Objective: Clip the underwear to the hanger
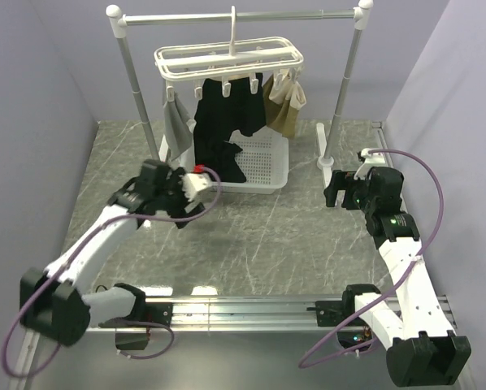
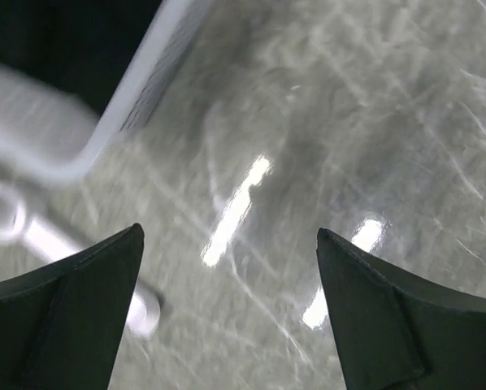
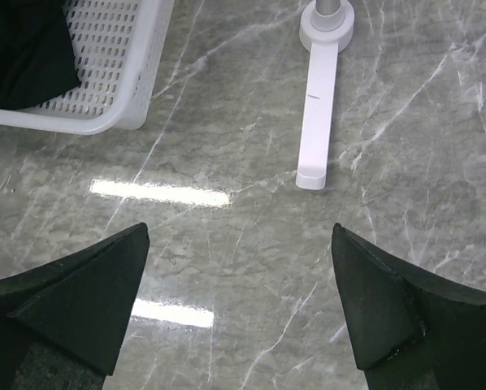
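Observation:
The black underwear lies in the white basket outward of my fingers, to their right in the top view, so my left gripper should go out and sideways onto it.
Another black garment hangs from pegs of the white hanger, which hooks on the rail. The black underwear lies in the white basket. My left gripper is low at the basket's front left corner, open and empty. Its wrist view is blurred: open jaws over bare table, with the basket rim and dark fabric at top left. My right gripper is right of the basket, open and empty. That view shows the basket with black underwear in it.
A grey garment and a tan garment also hang from the hanger. The grey rail stand with white knobs spans the back. Its white foot lies ahead of my right gripper. Grey walls stand on both sides.

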